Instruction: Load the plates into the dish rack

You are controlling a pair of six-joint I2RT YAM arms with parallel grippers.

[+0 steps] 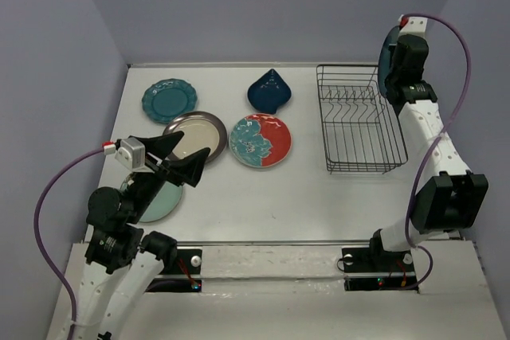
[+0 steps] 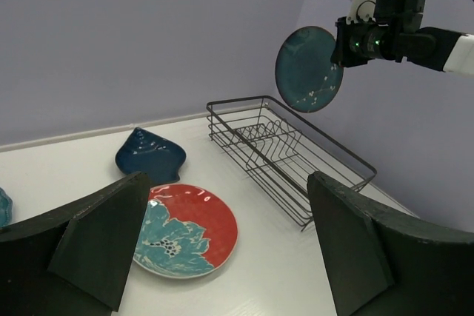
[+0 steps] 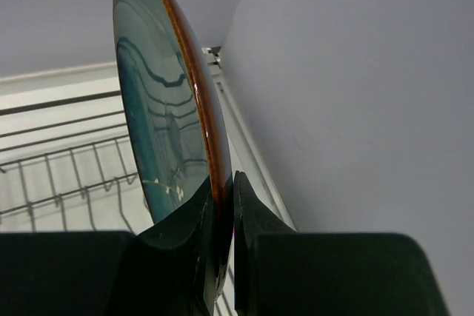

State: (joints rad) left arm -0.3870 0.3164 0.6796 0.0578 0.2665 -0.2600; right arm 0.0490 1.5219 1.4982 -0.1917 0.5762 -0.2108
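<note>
I will lower the upright plate with my right gripper into the rack's slots nearest the rack's side (image 1: 374, 103) next and release the plate's rim there, because those slots are empty.
My right gripper (image 1: 396, 65) is shut on the rim of the glossy dark teal plate (image 3: 159, 109), holding it upright on edge in the air above the far right of the black wire dish rack (image 1: 360, 119); the plate also shows in the left wrist view (image 2: 307, 69). The rack holds nothing. My left gripper (image 1: 182, 157) is open and empty above the left of the table. On the table lie the scalloped teal plate (image 1: 169, 99), the navy teardrop plate (image 1: 269, 91), the cream brown-rimmed plate (image 1: 199, 129), the red-and-teal floral plate (image 1: 260, 141) and the pale mint plate (image 1: 163, 201), partly hidden under my left arm.
The table's back wall and right wall stand close behind and beside the rack. The rack (image 2: 285, 157) sits at the table's far right; the floral plate (image 2: 181, 231) lies just left of it with bare table between.
</note>
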